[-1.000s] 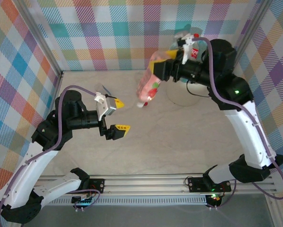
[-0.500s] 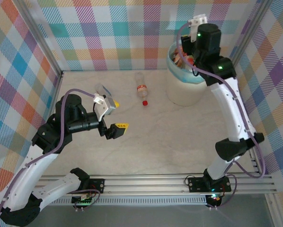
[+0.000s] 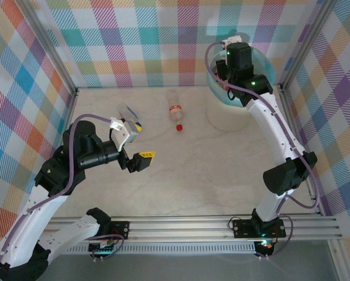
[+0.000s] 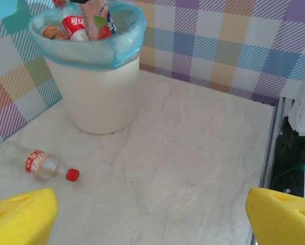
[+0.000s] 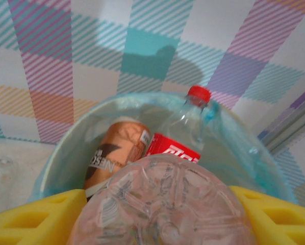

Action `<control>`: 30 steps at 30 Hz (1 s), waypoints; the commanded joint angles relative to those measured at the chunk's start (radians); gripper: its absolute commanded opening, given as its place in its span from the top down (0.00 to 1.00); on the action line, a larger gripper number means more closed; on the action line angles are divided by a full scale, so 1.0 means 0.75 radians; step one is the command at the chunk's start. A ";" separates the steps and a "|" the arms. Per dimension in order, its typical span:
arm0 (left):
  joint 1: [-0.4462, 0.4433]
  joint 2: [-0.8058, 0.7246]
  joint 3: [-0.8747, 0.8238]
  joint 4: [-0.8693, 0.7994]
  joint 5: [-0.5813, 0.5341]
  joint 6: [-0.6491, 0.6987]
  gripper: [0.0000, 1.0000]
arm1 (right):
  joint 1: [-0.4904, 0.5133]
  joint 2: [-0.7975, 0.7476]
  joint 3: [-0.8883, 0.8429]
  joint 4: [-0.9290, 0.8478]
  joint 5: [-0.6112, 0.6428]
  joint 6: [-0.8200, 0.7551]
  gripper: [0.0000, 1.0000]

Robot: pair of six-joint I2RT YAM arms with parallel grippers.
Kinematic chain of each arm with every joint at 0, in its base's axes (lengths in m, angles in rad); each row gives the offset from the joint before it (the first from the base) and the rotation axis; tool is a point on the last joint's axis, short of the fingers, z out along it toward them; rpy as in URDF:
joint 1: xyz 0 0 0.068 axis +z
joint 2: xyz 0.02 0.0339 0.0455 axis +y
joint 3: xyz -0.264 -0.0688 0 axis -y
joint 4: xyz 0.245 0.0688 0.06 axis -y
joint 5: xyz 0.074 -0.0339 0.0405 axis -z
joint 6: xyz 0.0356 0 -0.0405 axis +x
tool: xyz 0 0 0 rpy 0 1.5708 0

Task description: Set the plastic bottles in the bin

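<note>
My right gripper should next move down into the opening of the bin and release the clear plastic bottle [image 5: 162, 199], already hanging directly above it.
My right gripper [image 5: 157, 219] is shut on a clear plastic bottle [image 5: 162, 199], its ribbed base facing the wrist camera, held directly over the bin [image 3: 229, 114]. The bin is white with a teal bag [image 5: 229, 153]. Inside it lie a brown can [image 5: 117, 153] and a red-labelled bottle with a red cap [image 5: 198, 95]. A clear red-capped bottle [image 3: 175, 109] lies on the table left of the bin, also seen as the bottle [image 4: 37, 163] in the left wrist view. Another small crushed bottle [image 3: 127, 110] lies beside my left gripper [image 3: 141, 141], which is open and holds nothing.
Checkered walls and aluminium frame posts [image 3: 52, 47] enclose the table on three sides. The bin [image 4: 99, 97] stands in the far right corner. A metal rail [image 3: 181, 225] with the arm bases runs along the near edge.
The right arm swung its bottle from left of the bin to above it and lowered it toward the bin's mouth. The left arm drew back slightly to the left.
</note>
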 commanded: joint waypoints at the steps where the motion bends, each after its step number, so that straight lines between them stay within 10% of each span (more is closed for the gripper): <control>1: -0.009 -0.004 -0.024 0.042 -0.016 -0.030 0.05 | -0.026 0.028 -0.066 0.003 -0.067 0.131 0.44; 30: -0.009 0.106 -0.028 0.058 0.001 -0.031 0.05 | -0.249 0.134 -0.404 0.065 -0.289 0.433 0.36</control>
